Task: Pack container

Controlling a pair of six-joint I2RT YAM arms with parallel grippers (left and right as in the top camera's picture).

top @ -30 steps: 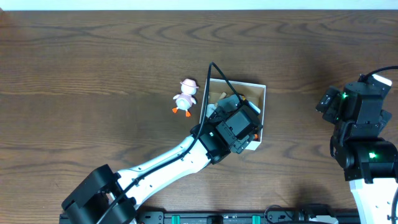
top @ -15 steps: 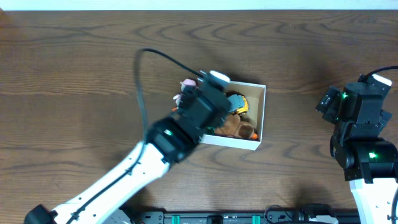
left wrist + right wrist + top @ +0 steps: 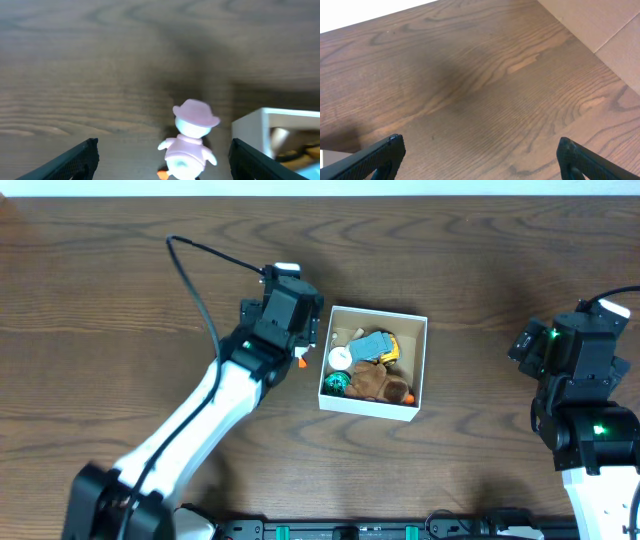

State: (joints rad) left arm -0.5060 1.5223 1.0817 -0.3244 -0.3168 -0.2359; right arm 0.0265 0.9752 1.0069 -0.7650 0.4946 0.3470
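My left gripper will move down next with its fingers open around the pink figure's lower part [image 3: 301, 352] [image 3: 185, 159] and then close, because the figure is below the gripper, beside the box.
The container [image 3: 419, 366] is a white-walled cardboard box at the table's middle. It holds a brown plush toy [image 3: 375, 383], a blue and yellow toy [image 3: 375, 345] and a few other small pieces. A pink and white duck toy [image 3: 189, 141] stands just left of the box. My left gripper [image 3: 165, 159] is open, with its fingers to either side of the duck and not touching it. In the overhead view the left gripper [image 3: 288, 320] covers most of the duck. The box corner [image 3: 260, 125] shows right of the duck. My right gripper [image 3: 480, 160] is open and empty over bare table at the far right.
The right arm [image 3: 578, 375] stands at the table's right edge, well away from the box. A black cable [image 3: 200, 270] loops from the left arm. Brown wooden table surface [image 3: 120, 300] lies all round.
My left arm has swung left from above the container to above the duck toy. The toys inside the box now show uncovered. The right arm has not moved.
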